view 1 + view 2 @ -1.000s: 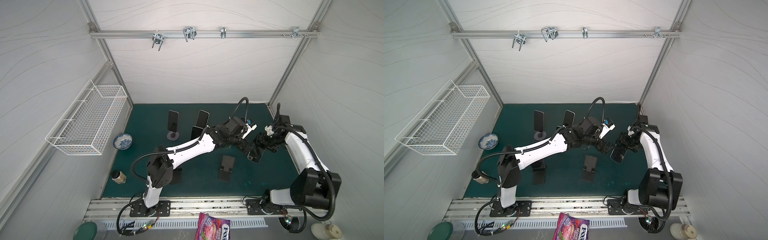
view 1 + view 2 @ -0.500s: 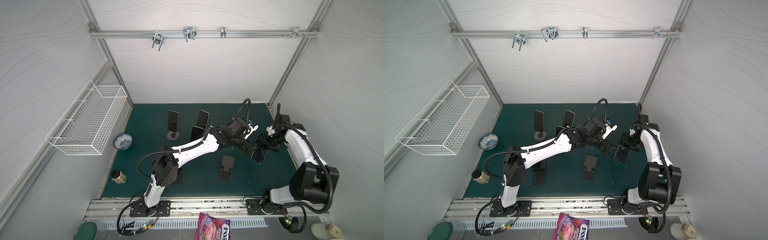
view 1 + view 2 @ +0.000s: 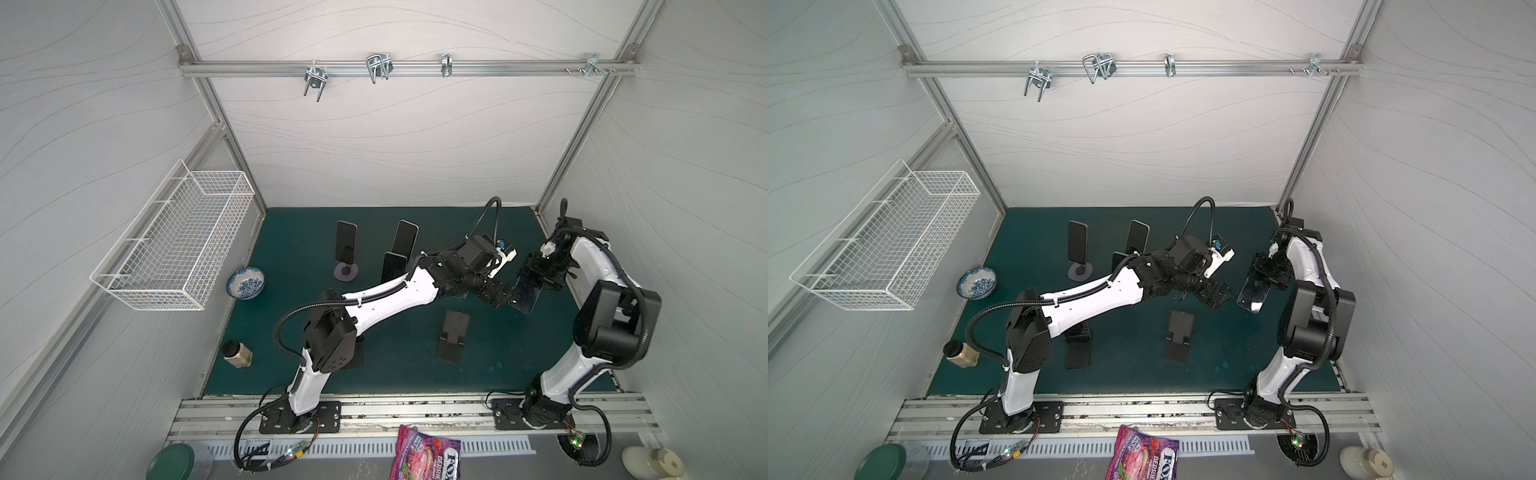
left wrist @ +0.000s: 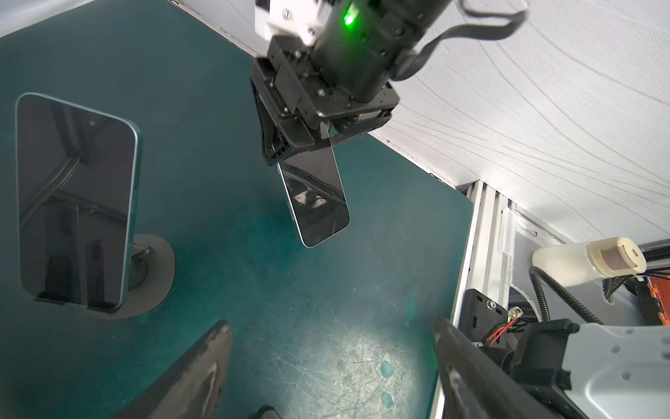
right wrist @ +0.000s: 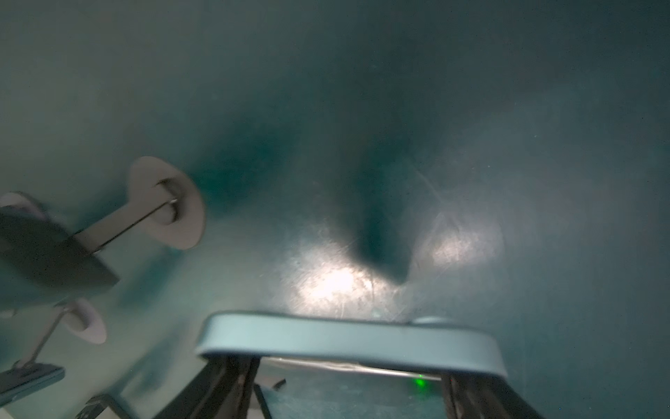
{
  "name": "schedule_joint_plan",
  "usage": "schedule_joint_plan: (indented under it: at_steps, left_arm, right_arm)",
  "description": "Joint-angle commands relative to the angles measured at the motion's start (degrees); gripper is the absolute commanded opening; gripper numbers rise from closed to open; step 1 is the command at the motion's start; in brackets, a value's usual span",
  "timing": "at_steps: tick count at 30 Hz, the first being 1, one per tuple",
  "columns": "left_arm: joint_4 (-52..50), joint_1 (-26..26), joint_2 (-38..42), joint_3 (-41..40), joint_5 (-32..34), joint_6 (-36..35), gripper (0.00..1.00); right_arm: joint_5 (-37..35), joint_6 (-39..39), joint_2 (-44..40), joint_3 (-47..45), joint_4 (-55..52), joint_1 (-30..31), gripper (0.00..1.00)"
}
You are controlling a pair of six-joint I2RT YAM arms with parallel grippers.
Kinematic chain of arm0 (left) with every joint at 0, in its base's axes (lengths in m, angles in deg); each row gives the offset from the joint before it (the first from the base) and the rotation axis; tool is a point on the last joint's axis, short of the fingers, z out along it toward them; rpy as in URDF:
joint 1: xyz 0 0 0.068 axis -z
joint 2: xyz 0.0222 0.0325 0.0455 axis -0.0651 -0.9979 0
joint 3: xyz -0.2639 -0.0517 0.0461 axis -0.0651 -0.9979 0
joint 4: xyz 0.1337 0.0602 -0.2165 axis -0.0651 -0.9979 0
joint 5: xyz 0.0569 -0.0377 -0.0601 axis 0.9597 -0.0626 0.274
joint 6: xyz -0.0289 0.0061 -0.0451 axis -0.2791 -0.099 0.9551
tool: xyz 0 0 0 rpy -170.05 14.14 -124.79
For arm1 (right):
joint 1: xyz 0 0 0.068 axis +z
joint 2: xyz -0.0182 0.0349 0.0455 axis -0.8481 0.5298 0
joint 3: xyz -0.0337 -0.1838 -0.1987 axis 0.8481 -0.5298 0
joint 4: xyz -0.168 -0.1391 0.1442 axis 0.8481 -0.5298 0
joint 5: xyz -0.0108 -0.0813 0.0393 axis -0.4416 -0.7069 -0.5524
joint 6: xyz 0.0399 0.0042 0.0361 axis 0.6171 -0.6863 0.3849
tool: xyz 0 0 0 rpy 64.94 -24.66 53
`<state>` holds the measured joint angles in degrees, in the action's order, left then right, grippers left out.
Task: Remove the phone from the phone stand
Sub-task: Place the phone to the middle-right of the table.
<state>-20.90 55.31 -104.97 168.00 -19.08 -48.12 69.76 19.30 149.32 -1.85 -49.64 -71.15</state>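
My right gripper lowers next and lays the tilted phone onto the bare green mat [image 5: 387, 206] below the gripper, clear of every stand, then releases it.
The phone [image 3: 527, 293] [image 3: 1253, 294] has a dark glass face and a pale blue rim. It hangs tilted above the green mat at the right, clear of every phone stand, and my right gripper [image 3: 540, 272] [image 4: 308, 139] is shut on its upper end. The right wrist view shows the phone's blue edge [image 5: 348, 339] across that gripper [image 5: 348, 366]. My left gripper [image 3: 500, 297] [image 4: 331, 330] is open and holds nothing, close beside the phone's lower end. A black folding phone stand [image 3: 453, 336] stands bare in front.
Other phones lean on stands: one with a round base [image 3: 346, 249], two behind the left arm [image 3: 405, 237], one beside my left gripper [image 4: 72, 203]. A patterned bowl [image 3: 246, 282] and a jar [image 3: 237, 353] sit at the mat's left edge. A wire basket [image 3: 174, 241] hangs on the left wall.
My right gripper has carried the phone a little further right and up. My left arm has stretched right after it, with its gripper still open and a little narrower.
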Motion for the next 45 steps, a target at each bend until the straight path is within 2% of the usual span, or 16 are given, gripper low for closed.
schedule_joint_plan:
  at_steps: [1,5,12,18,28,32,36,40,45]
  left_arm:
    - [0.82,0.37,2.13,0.82,1.10,-0.07,0.88]
    - [1.45,0.38,3.98,-2.93,1.58,-0.68,0.89]
    - [0.23,0.36,5.23,-4.73,0.85,-0.56,0.89]
    - [-1.98,0.39,6.83,-4.88,0.82,-1.08,0.89]
    - [0.36,0.37,8.53,-7.37,0.06,1.02,0.89]
    - [-1.26,0.37,9.11,-7.52,0.64,-0.40,0.89]
    - [-2.25,0.39,10.17,-8.63,1.64,-1.76,0.90]
    - [0.02,0.28,11.25,-11.06,2.42,-1.65,0.90]
    - [1.97,0.28,10.90,-11.01,2.24,-0.30,0.90]
  right_arm:
    - [-1.22,-1.11,3.53,2.38,-1.56,-1.39,0.53]
    - [-1.72,-1.67,8.83,5.81,-2.38,-2.42,0.54]
    - [-2.88,-2.90,13.17,9.06,-3.14,-4.06,0.55]
    - [-1.26,-2.95,16.66,8.70,-1.94,-4.08,0.55]
    - [-1.68,-3.59,20.90,9.77,-2.55,-4.08,0.56]
    - [-1.38,-3.39,23.01,10.78,-2.86,-4.08,0.59]
    - [-0.30,-3.08,24.61,11.60,-2.97,-4.08,0.66]
    - [-0.33,-2.93,24.97,12.48,-3.33,-3.99,0.82]
    - [-0.37,-2.82,23.31,12.13,-2.67,-3.99,0.92]
